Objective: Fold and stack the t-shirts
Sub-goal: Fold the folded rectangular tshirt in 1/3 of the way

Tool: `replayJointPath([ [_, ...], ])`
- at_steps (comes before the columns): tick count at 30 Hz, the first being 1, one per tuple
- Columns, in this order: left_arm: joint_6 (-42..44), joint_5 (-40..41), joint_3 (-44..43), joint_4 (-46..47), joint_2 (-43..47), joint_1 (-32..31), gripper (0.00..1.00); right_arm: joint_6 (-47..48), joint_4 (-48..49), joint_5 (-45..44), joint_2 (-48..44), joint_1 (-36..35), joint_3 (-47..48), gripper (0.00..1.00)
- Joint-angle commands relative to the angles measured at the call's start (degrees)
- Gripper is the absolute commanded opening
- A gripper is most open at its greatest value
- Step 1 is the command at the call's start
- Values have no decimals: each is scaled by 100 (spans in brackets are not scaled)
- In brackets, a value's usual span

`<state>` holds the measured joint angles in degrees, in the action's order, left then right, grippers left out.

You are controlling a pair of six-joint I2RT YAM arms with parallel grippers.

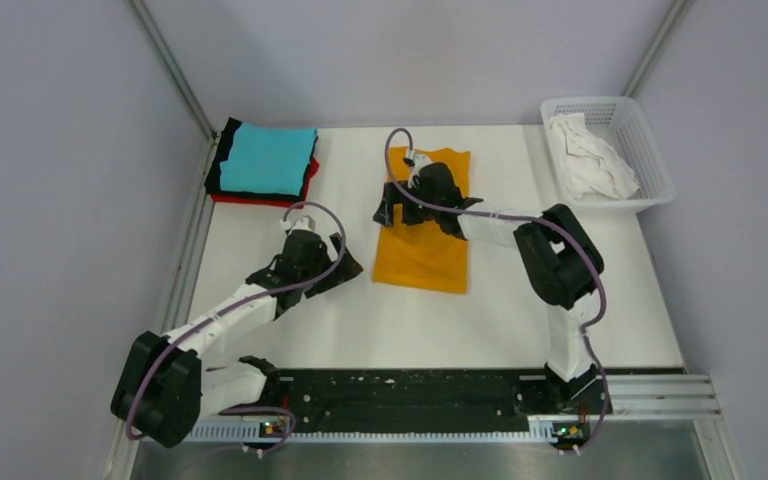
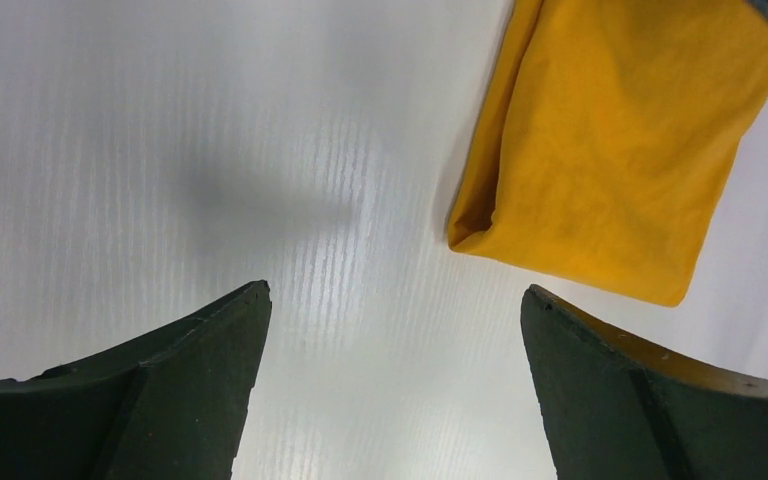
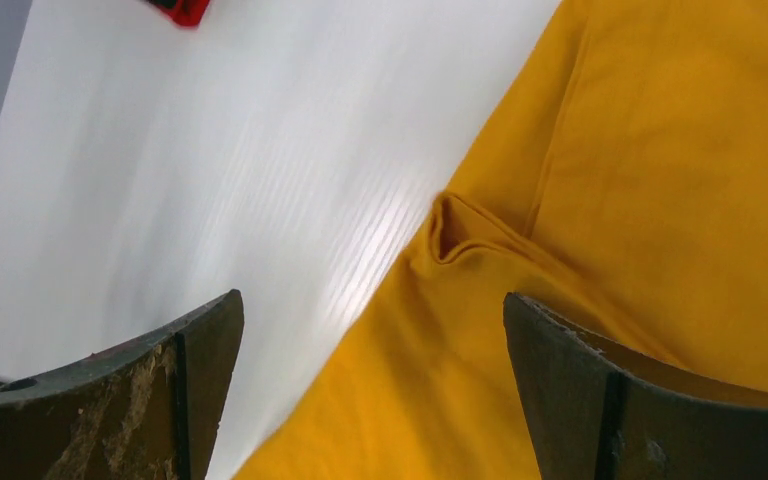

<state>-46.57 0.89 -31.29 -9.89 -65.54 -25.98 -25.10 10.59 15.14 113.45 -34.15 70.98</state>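
Note:
The folded t-shirt's closest near corner [image 1: 376,280] [image 2: 469,238] is below the left gripper and to its right in the top view, so the gripper will move that way and down to close.
The orange-yellow t-shirt [image 1: 422,240] lies folded into a long strip at the table's middle. It also shows in the left wrist view [image 2: 610,150] and the right wrist view [image 3: 640,180]. My right gripper [image 1: 388,203] is open, low over the strip's left edge [image 3: 372,305], holding nothing. My left gripper [image 1: 348,258] is open and empty over bare table [image 2: 395,300], just left of the strip's near left corner. The cyan t-shirt [image 1: 267,160] lies folded on top of the black [image 1: 227,150] and red [image 1: 260,201] ones at the back left. The white t-shirt [image 1: 588,160] lies crumpled in the basket.
The white mesh basket [image 1: 653,150] stands at the back right corner. The white table [image 1: 360,330] is bounded by grey walls at the back and sides. A black rail with the arm bases runs along the near edge. A red corner [image 3: 182,8] of the stack shows in the right wrist view.

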Motion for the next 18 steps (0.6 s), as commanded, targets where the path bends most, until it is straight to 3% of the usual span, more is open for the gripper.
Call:
replayJointPath([
  [1,71,-335,-21,275,-48,-18,99,395,-399,-642,355,140,945,99],
  [4,172,-663,-25,537,-132,-21,99,559,-784,-679,190,198,1177,99],
  [7,269,-1035,-153,764,-476,-42,99,600,-905,-672,-535,191,662,99],
  [12,277,-1182,-405,937,-1198,-127,99,135,-609,-1275,-2514,194,-1371,99],
  [18,234,-1078,-570,1131,-1757,-311,87,-870,-442,-1490,-4542,244,-3537,99],
])
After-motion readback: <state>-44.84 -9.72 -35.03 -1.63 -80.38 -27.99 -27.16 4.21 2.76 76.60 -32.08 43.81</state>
